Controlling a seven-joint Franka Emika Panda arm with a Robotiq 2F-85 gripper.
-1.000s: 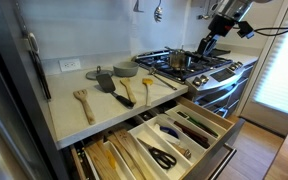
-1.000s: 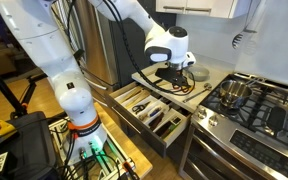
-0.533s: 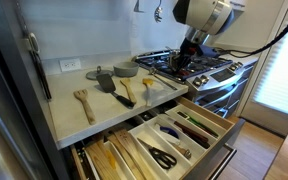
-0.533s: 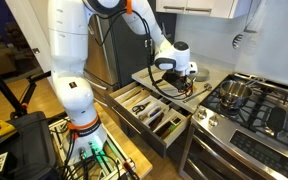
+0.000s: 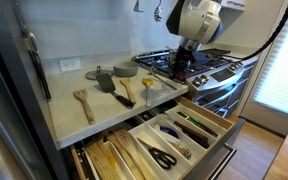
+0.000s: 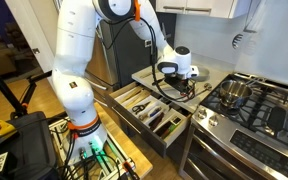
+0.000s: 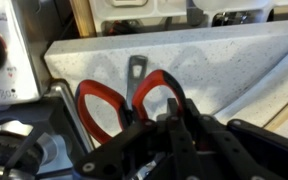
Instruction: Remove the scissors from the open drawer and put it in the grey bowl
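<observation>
The grey bowl sits outward of my gripper, toward the wall, so next my gripper will move outward across the counter and let go of the red-handled scissors over it.
My gripper (image 7: pixel 170 122) is shut on red-handled scissors (image 7: pixel 104 106). The red loops stick out past the fingers, above the pale counter. In both exterior views the gripper (image 5: pixel 178 70) (image 6: pixel 177 86) hangs over the counter's end next to the stove. The open drawer (image 5: pixel 206 133) (image 6: pixel 134 104) is pulled out below. Black-handled scissors (image 5: pixel 162 157) lie in its cream tray. The grey bowl (image 5: pixel 125 70) sits at the back of the counter, away from the gripper toward the wall.
Spatulas (image 5: pixel 104 78) and wooden spoons (image 5: pixel 84 101) lie on the counter (image 5: pixel 69 120). A gas stove (image 6: pixel 259 110) with a steel pot (image 6: pixel 236 92) adjoins it. A steel fridge side (image 5: pixel 9 110) stands beside the counter.
The arm has swung from above the stove down toward the counter's end, and the gripper now hangs lower and closer to the utensils.
</observation>
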